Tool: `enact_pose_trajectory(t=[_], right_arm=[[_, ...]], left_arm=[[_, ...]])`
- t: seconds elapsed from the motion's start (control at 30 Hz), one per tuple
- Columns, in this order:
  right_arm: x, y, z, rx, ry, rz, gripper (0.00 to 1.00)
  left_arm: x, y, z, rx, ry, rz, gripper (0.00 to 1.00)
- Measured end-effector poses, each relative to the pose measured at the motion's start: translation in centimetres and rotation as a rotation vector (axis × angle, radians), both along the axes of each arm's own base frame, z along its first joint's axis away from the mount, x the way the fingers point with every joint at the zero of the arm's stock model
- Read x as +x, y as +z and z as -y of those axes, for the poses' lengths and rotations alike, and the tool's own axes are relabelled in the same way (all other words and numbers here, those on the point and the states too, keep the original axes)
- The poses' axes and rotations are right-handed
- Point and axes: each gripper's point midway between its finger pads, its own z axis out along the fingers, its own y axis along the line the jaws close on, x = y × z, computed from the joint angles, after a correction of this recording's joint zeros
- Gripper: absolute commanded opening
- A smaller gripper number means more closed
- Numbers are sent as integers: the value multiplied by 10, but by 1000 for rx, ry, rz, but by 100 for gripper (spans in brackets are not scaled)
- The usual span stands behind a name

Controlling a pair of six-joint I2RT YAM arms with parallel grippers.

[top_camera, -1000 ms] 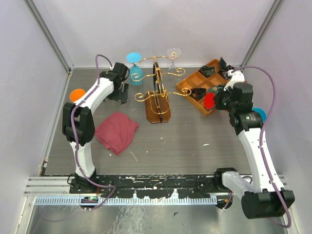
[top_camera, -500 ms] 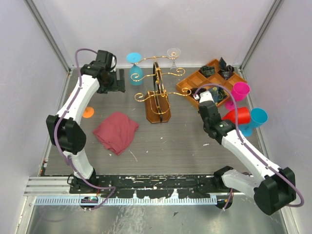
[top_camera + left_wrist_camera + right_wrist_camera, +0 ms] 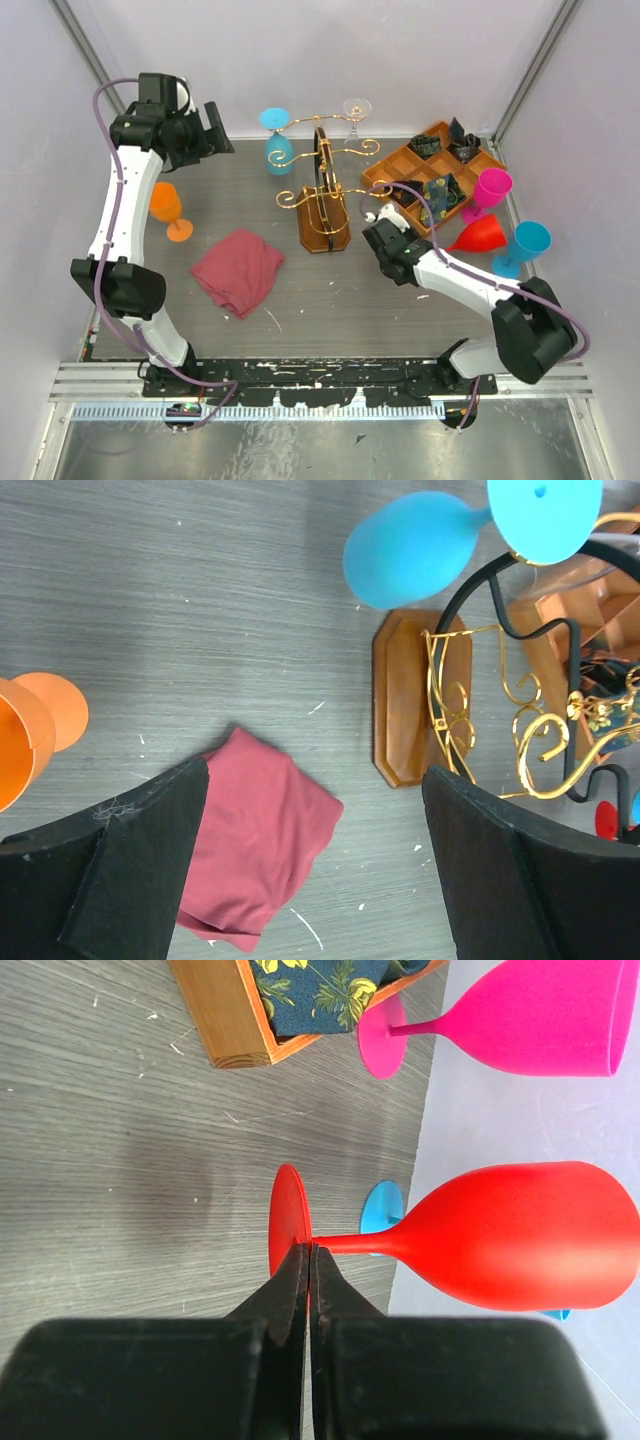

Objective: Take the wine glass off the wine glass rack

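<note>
The red wine glass (image 3: 520,1235) is still held above the bare tabletop to the right of the rack. My right gripper should move down toward the tabletop next and release the foot of the wine glass there.
The wine glass rack (image 3: 322,200) stands mid-table, with gold wire arms, a dark hoop and a brown base (image 3: 405,710). A blue wine glass (image 3: 278,150) hangs upside down on its far left arm, and it also shows in the left wrist view (image 3: 410,550). A clear glass (image 3: 355,108) hangs at the far right arm. My left gripper (image 3: 315,770) is open and empty, high up to the left of the rack (image 3: 212,125). My right gripper (image 3: 308,1250) is shut, its tips pinching the foot of a red wine glass (image 3: 520,1235), which leans right of the rack (image 3: 482,235).
An orange glass (image 3: 165,205) stands at the left. A dark red cloth (image 3: 238,270) lies left of the rack. A compartmented wooden tray (image 3: 385,178) sits at the back right. A pink glass (image 3: 490,187) and a blue glass (image 3: 528,243) stand by the right wall.
My left arm has risen up and back, away from the hanging blue glass. My right arm has swung from the tray toward the middle, and the red glass now leans beside the pink and blue glasses.
</note>
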Motion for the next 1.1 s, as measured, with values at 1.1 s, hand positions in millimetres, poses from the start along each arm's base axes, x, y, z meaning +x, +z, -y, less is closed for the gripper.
enact_pose_trajectory(t=[1.1], right_arm=[[17, -76, -18, -333, -240, -20, 1]], left_arm=[[11, 40, -49, -126, 155, 61, 91]])
